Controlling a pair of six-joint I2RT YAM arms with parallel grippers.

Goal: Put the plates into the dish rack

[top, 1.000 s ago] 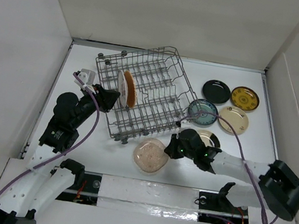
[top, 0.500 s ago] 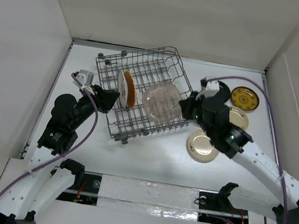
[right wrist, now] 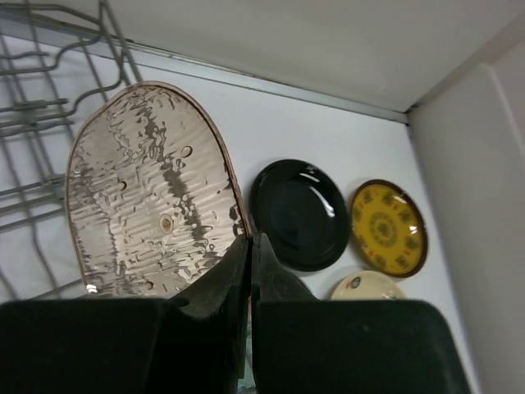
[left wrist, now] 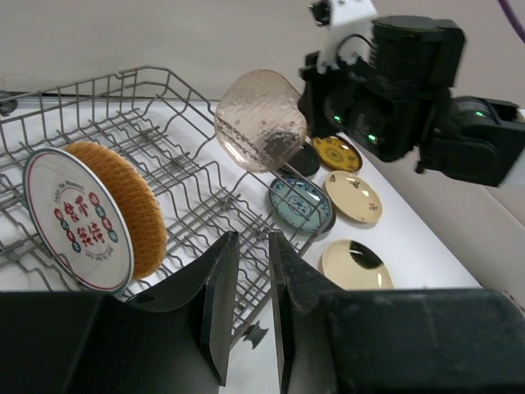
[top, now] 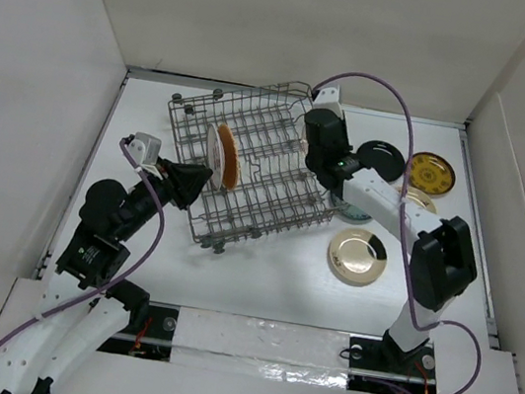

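My right gripper should move down and to the left in the top view next and let go of the copper plate in the end slot of the rack, because that slot is empty.
My right gripper [top: 317, 144] is shut on the rim of the pinkish copper plate [right wrist: 148, 193] and holds it on edge above the far right side of the grey wire dish rack [top: 253, 196]. The plate also shows in the left wrist view [left wrist: 261, 121]. An orange woven-look plate [top: 229, 157] and a whitish plate [top: 215, 156] stand upright in the rack's left part. My left gripper [top: 204, 177] hovers at the rack's left side, jaws a narrow gap apart and empty.
On the table right of the rack lie a black plate [top: 380, 160], a yellow patterned plate [top: 430, 173], a cream plate [top: 422, 198], a teal plate [left wrist: 299, 203] and a gold plate [top: 357, 255]. White walls enclose the table.
My right gripper has carried the copper plate up from the table in front of the rack to above its far right side. My left gripper has shifted slightly.
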